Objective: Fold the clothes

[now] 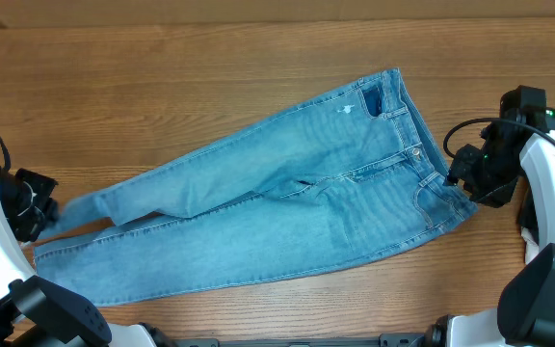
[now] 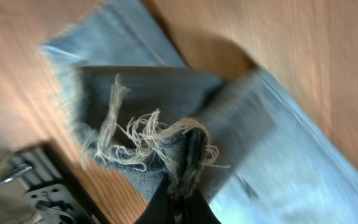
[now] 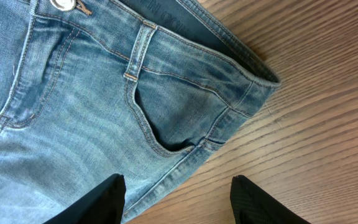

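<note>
My left gripper will next move slightly outward and down and let go of the frayed hem on the bare wood beyond the other leg (image 1: 64, 200). The hem hangs over the end of that leg.
Light blue jeans (image 1: 287, 198) lie spread across the wooden table, waistband at the right, legs running to the left. My left gripper (image 1: 41, 207) is shut on the frayed hem of one leg (image 2: 166, 140), pinched between its black fingers (image 2: 182, 199). My right gripper (image 1: 456, 173) hovers open at the waistband's side edge. In the right wrist view its fingers (image 3: 176, 196) straddle the side seam below the front pocket (image 3: 160, 118), one finger over denim, one over bare wood. The waistband button (image 3: 59, 5) shows at top left.
The wooden table (image 1: 162, 77) extends behind and in front of the jeans. Black cables hang by the right arm (image 1: 475, 130). A grey metal part (image 2: 36, 186) of the table's frame shows at the lower left of the left wrist view.
</note>
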Robot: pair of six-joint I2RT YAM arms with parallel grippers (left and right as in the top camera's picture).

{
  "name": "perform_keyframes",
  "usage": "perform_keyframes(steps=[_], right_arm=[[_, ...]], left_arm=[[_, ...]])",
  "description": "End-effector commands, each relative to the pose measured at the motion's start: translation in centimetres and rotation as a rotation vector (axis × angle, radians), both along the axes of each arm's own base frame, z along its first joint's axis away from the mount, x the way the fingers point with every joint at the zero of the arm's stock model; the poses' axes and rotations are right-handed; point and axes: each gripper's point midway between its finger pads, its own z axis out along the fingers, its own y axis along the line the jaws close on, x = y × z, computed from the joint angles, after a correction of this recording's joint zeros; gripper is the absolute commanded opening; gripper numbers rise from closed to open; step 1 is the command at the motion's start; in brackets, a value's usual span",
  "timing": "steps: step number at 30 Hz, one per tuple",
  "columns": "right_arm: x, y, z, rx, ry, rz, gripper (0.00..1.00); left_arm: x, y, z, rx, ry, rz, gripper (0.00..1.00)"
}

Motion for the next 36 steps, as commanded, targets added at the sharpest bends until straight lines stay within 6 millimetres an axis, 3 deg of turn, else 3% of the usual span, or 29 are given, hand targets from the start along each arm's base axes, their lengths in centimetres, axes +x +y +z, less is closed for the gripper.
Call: perform_keyframes(steps=[1, 7, 11, 18, 19, 20, 22, 23, 25, 28, 30, 32, 33, 34, 35, 36], right_arm=[[0.5, -0.1, 0.7, -0.009, -0.030, 0.008, 0.59], [0.5, -0.1, 0.7, -0.009, -0.031, 0.008, 0.59], [0.6, -0.2, 0.6, -0.014, -0.033, 0.008, 0.59], [0.7, -0.2, 0.7, -0.015, -0.037, 0.012, 0.58], [0.7, -0.2, 0.7, -0.014, -0.037, 0.011, 0.58], [0.7, -0.2, 0.7, -0.015, -0.037, 0.012, 0.58], [0.7, -0.2, 0.7, -0.015, -0.037, 0.011, 0.58], [0.7, -0.2, 0.7, -0.014, -0.037, 0.011, 0.58], [0.7, -0.2, 0.7, -0.014, -0.036, 0.012, 0.58], [0.6, -0.2, 0.6, -0.014, -0.034, 0.012, 0.58], [0.6, -0.2, 0.6, -0.014, -0.034, 0.012, 0.58], [0.6, -0.2, 0.6, -0.014, -0.034, 0.012, 0.58], [0.6, -0.2, 0.7, -0.014, -0.036, 0.012, 0.58], [0.7, -0.2, 0.7, -0.015, -0.039, 0.012, 0.58], [0.8, -0.2, 0.7, -0.015, -0.041, 0.012, 0.58], [0.8, -0.2, 0.7, -0.015, -0.041, 0.011, 0.58]], left_arm=[[-0.9, 2.6, 0.3, 0.156, 0.033, 0.167, 0.04], [0.3, 5.2, -3.5, 0.275, -0.027, 0.294, 0.04], [-0.2, 7.2, -5.1, 0.403, -0.025, 0.358, 0.04], [2.8, 11.9, -4.6, 0.628, -0.156, 0.363, 0.06], [3.5, 12.3, -5.1, 0.633, -0.153, 0.315, 0.14], [4.3, 12.5, -6.5, 0.614, -0.129, 0.225, 0.40], [4.2, 12.4, -8.3, 0.592, -0.070, 0.160, 0.73], [4.1, 12.3, -9.0, 0.581, -0.045, 0.131, 0.84], [3.8, 11.6, -10.2, 0.529, 0.000, 0.060, 0.88], [4.1, 9.7, -9.8, 0.418, -0.025, 0.031, 1.00], [4.6, 9.2, -7.9, 0.384, -0.054, 0.018, 1.00], [4.4, 7.3, -5.3, 0.297, -0.066, -0.003, 1.00], [3.9, 5.8, -4.1, 0.236, -0.074, -0.029, 0.91], [3.3, 4.6, -3.6, 0.193, -0.069, -0.050, 0.63], [2.2, 3.5, -3.6, 0.150, -0.036, -0.064, 0.16], [1.1, 2.7, -3.8, 0.113, 0.007, -0.067, 0.09]])
